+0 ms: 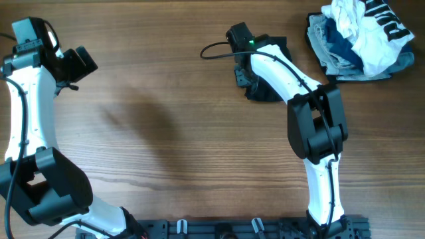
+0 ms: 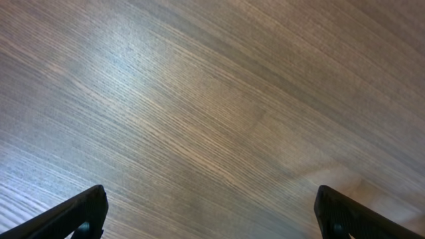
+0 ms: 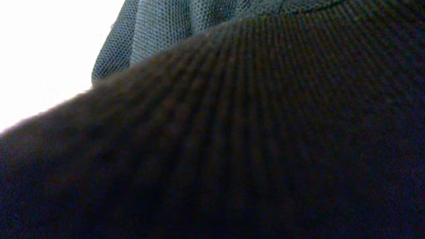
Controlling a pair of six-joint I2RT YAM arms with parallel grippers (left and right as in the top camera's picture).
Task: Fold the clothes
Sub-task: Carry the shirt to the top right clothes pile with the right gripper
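My right gripper should next lift the garment up and take it to the right in the overhead view, over the heap of clothes [image 1: 373,34], to let go of it where the others lie.
The black garment [image 1: 264,91] lies bunched in a small pile at the back of the table, right of centre, mostly hidden under my right arm. My right gripper [image 1: 242,76] is down at the pile's left edge. In the right wrist view, black ribbed fabric [image 3: 265,133] fills the frame and hides the fingers, so I cannot tell whether they are open or shut. No white logo shows. My left gripper [image 1: 83,63] hovers at the far left, away from the garment. In the left wrist view it [image 2: 209,194] is open and empty over bare wood.
A heap of white, black-lettered and light-blue clothes [image 1: 358,36] sits at the back right corner, close to the black pile. A black cable [image 1: 216,48] loops left of the right wrist. The wooden table [image 1: 172,133] spans the whole view.
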